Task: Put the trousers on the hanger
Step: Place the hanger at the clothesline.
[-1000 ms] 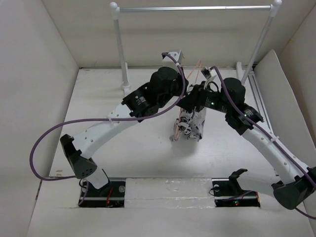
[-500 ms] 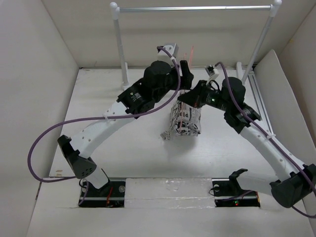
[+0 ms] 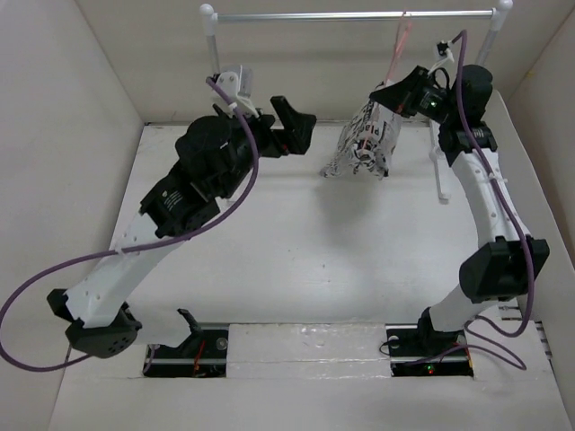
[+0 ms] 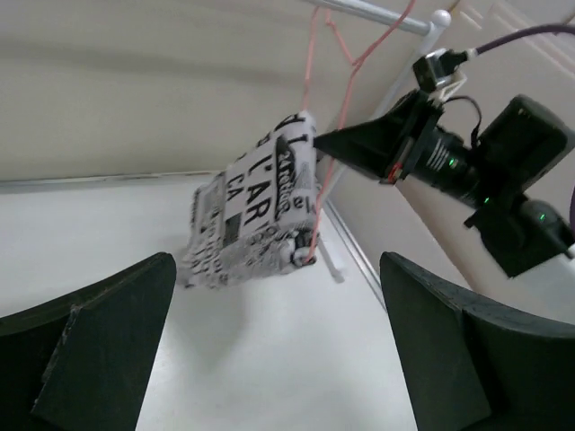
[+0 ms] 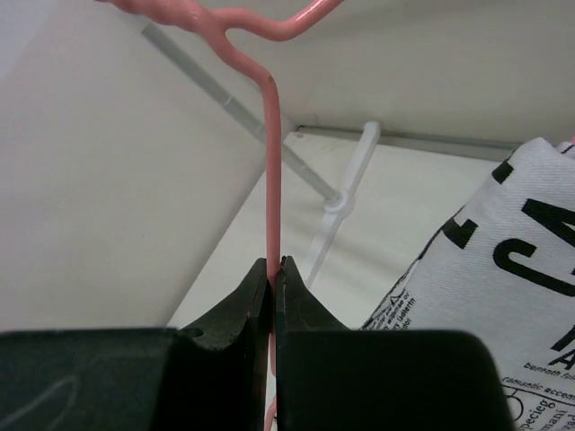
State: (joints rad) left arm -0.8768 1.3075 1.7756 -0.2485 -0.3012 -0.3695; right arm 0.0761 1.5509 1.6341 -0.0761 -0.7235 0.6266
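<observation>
I should move my right gripper to the right in the top view, toward the crossbar's end [image 3: 469, 13], and release the hanger's upright rod, because the hanger's hook reaches that crossbar.
The trousers [image 3: 363, 144], white with black newsprint, hang folded over the lower rod of the thin pink hanger [image 3: 398, 45]. They are off the table, at the back right. My right gripper [image 3: 388, 91] is shut on the hanger's upright rod [image 5: 271, 162], just below the twisted neck, and the trousers [image 5: 512, 260] hang beside its fingers. The hook reaches up to the rack's silver crossbar [image 3: 350, 15]; I cannot tell whether it rests on it. My left gripper [image 3: 292, 121] stands open and empty, left of the trousers [image 4: 252, 215] and well apart from them.
The rack's white posts [image 3: 216, 81] [image 3: 476, 72] stand at the back, with white feet on the table [image 5: 346, 193]. White walls close in the table on the left, back and right. Purple cables loop from both arms.
My left gripper has opened, let go and drawn back to the left. My right arm has carried the hanger with the trousers up and back to the rack's crossbar.
</observation>
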